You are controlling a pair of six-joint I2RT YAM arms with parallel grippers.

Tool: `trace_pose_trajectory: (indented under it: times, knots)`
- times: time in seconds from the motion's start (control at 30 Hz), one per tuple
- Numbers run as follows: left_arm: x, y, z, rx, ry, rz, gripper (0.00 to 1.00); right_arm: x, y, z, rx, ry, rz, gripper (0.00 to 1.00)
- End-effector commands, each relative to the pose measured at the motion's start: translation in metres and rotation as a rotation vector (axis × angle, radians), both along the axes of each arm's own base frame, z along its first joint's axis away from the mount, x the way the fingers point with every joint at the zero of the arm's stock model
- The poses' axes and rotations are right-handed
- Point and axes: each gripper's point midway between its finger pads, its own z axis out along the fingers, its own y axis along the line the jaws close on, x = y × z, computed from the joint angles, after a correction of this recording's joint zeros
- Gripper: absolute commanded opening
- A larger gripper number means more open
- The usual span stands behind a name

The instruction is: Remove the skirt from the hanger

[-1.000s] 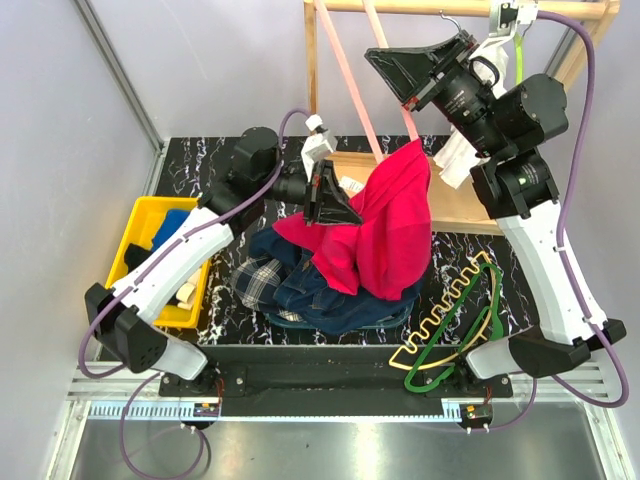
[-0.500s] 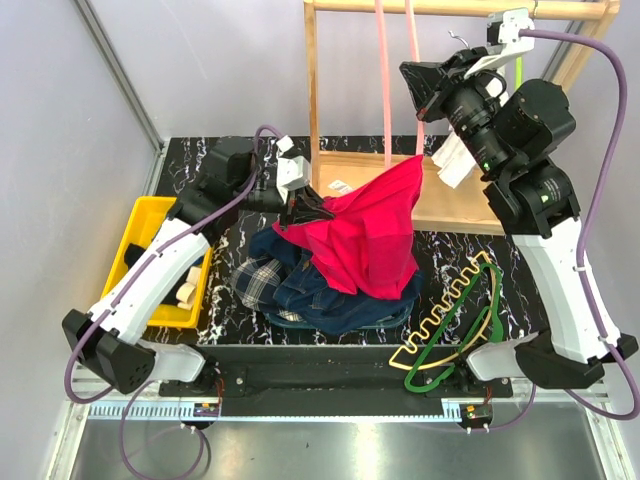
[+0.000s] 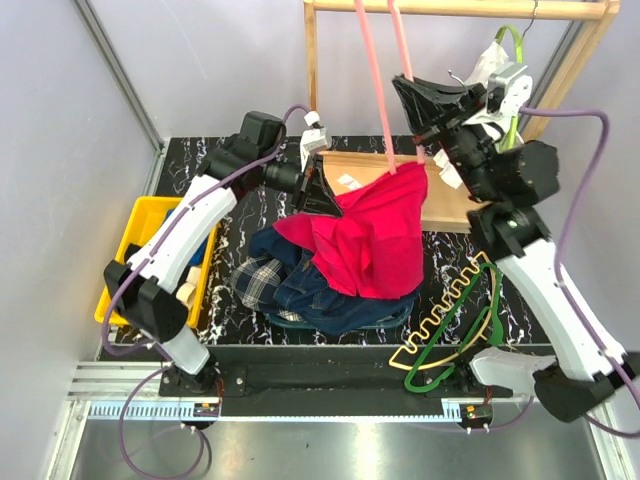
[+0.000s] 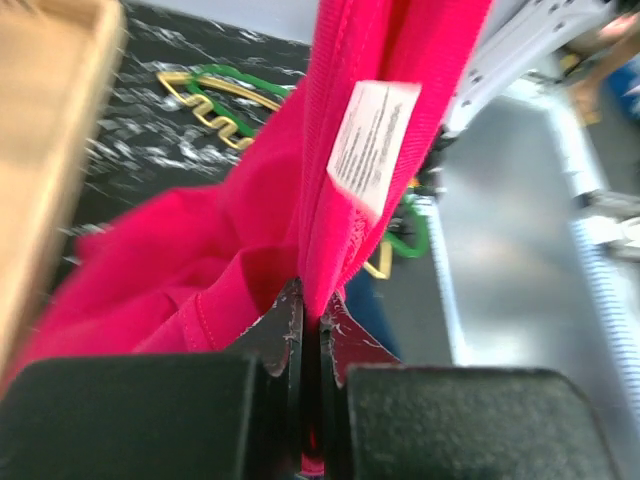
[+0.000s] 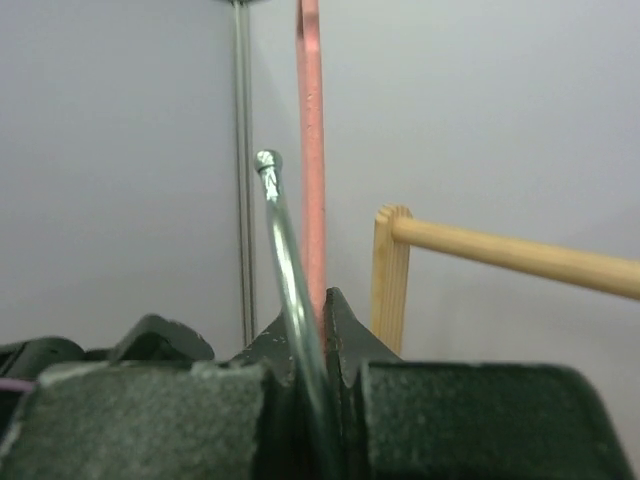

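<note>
My right gripper is to move back and down and release the pink hanger (image 3: 378, 90) on the cream hanger (image 3: 447, 300), where bare hangers lie.
The tartan skirt (image 3: 258, 280) lies crumpled on the table at the left of the clothes pile, off any hanger. The cream hanger (image 3: 447, 300) lies flat on the table at the right; it also shows in the left wrist view (image 4: 210, 108). My left gripper (image 3: 325, 195) (image 4: 311, 305) is shut on the edge of the red garment (image 3: 375, 235) (image 4: 200, 260). My right gripper (image 3: 408, 100) (image 5: 318, 320) is raised by the rack and shut on the pink hanger (image 3: 378, 90) (image 5: 310, 150), with its metal hook (image 5: 278, 220) between the jaws. The red garment hangs from the pink hanger.
A navy denim garment (image 3: 330, 300) lies under the red one. A green hanger (image 3: 475, 322) lies by the cream one. A yellow bin (image 3: 140, 225) stands at the left. The wooden rack (image 3: 450, 8) and its base board (image 3: 455, 205) stand at the back right.
My right gripper has shifted and tilted by the rack with the pink hanger, whose bars now hang steeper. My left gripper swung left, then back right, still holding the red garment.
</note>
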Motion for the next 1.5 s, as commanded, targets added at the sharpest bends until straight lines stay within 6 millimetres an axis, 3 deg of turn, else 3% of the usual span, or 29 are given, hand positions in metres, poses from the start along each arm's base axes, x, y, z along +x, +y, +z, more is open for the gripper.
trace_pose_trajectory:
  times: [0.0, 0.03, 0.1, 0.13, 0.2, 0.27, 0.33, 0.4, 0.43, 0.5, 0.53, 0.57, 0.6, 0.63, 0.67, 0.7, 0.77, 0.83, 0.87, 0.93, 1.0, 1.03, 1.07, 1.13, 1.17, 1.23, 1.27, 1.33, 1.47]
  knots:
    - [-0.018, 0.010, 0.015, 0.044, 0.242, 0.004, 0.04, -0.060, -0.030, 0.094, 0.308, -0.493, 0.097, 0.00]
    - [-0.023, 0.005, 0.024, 0.031, 0.241, -0.019, 0.04, -0.036, -0.016, 0.081, 0.333, -0.456, 0.136, 0.00]
    - [-0.040, -0.011, 0.041, 0.004, 0.234, -0.081, 0.05, -0.040, -0.015, 0.083, 0.469, -0.482, 0.264, 0.00]
    - [-0.044, -0.017, 0.048, -0.009, 0.213, -0.094, 0.05, -0.020, -0.006, 0.072, 0.505, -0.447, 0.303, 0.00]
    - [-0.050, -0.031, 0.057, -0.027, 0.200, -0.116, 0.05, -0.024, -0.005, 0.072, 0.613, -0.445, 0.412, 0.00]
    - [-0.046, -0.040, 0.060, -0.038, 0.203, -0.126, 0.05, -0.021, 0.009, 0.070, 0.614, -0.438, 0.458, 0.00]
    - [-0.037, -0.043, 0.052, -0.026, 0.218, -0.112, 0.05, -0.031, 0.014, 0.078, 0.585, -0.454, 0.458, 0.00]
    - [-0.029, -0.034, 0.041, -0.018, 0.230, -0.087, 0.05, -0.038, 0.006, 0.086, 0.584, -0.479, 0.423, 0.00]
    - [-0.028, -0.026, 0.030, -0.003, 0.250, -0.069, 0.05, -0.052, -0.010, 0.100, 0.569, -0.530, 0.390, 0.00]
    - [-0.010, -0.006, 0.017, 0.009, 0.235, 0.012, 0.04, -0.048, -0.007, 0.105, 0.454, -0.464, 0.323, 0.00]
    - [-0.002, 0.006, 0.011, 0.016, 0.216, 0.052, 0.04, -0.072, -0.024, 0.124, 0.379, -0.531, 0.206, 0.00]
    - [0.014, 0.032, 0.001, 0.037, 0.188, 0.138, 0.03, -0.047, -0.013, 0.108, 0.266, -0.367, 0.148, 0.00]
    - [0.022, 0.047, -0.004, 0.054, 0.165, 0.181, 0.02, -0.065, -0.036, 0.119, 0.279, -0.362, 0.076, 0.00]
    - [0.030, 0.061, -0.008, 0.072, 0.145, 0.226, 0.02, -0.060, -0.044, 0.111, 0.249, -0.333, -0.004, 0.00]
    - [0.041, 0.089, -0.013, 0.108, 0.095, 0.306, 0.02, -0.054, -0.049, 0.097, 0.224, -0.265, -0.047, 0.00]
    - [0.046, 0.101, -0.014, 0.125, 0.065, 0.340, 0.01, -0.063, -0.068, 0.090, 0.234, -0.231, -0.110, 0.00]
    - [0.061, 0.134, -0.013, 0.165, -0.011, 0.447, 0.01, -0.056, -0.079, 0.058, 0.187, -0.091, -0.183, 0.00]
    - [0.072, 0.157, -0.004, 0.164, -0.047, 0.520, 0.01, -0.073, -0.111, 0.036, 0.246, -0.004, -0.265, 0.00]
    - [0.074, 0.162, 0.001, 0.159, -0.050, 0.540, 0.01, -0.070, -0.138, 0.017, 0.311, 0.085, -0.378, 0.00]
    - [0.076, 0.171, 0.017, 0.131, -0.058, 0.575, 0.01, -0.101, -0.185, -0.006, 0.474, 0.139, -0.474, 0.00]
    - [0.061, 0.164, 0.028, 0.087, -0.062, 0.523, 0.04, -0.123, -0.235, -0.044, 0.620, 0.228, -0.644, 0.00]
    - [0.048, 0.153, 0.033, 0.055, -0.043, 0.468, 0.07, -0.129, -0.246, -0.056, 0.660, 0.260, -0.682, 0.00]
    - [0.041, 0.144, 0.034, 0.049, -0.030, 0.440, 0.08, -0.131, -0.263, -0.083, 0.679, 0.343, -0.797, 0.00]
    - [0.019, 0.114, 0.034, 0.069, -0.031, 0.341, 0.08, -0.137, -0.275, -0.104, 0.748, 0.414, -0.849, 0.00]
    - [0.012, 0.103, 0.033, 0.076, -0.035, 0.304, 0.08, -0.139, -0.284, -0.136, 0.710, 0.514, -0.961, 0.00]
    - [-0.007, 0.073, 0.031, 0.097, -0.051, 0.208, 0.08, -0.134, -0.282, -0.156, 0.785, 0.604, -0.978, 0.00]
    - [-0.011, 0.064, 0.029, 0.105, -0.047, 0.183, 0.08, -0.134, -0.280, -0.180, 0.726, 0.677, -1.025, 0.00]
    - [-0.019, 0.046, 0.022, 0.124, -0.037, 0.126, 0.08, -0.125, -0.271, -0.204, 0.772, 0.755, -1.023, 0.00]
    - [-0.024, 0.038, 0.013, 0.167, -0.095, 0.091, 0.08, -0.117, -0.247, -0.273, 0.747, 0.980, -1.018, 0.00]
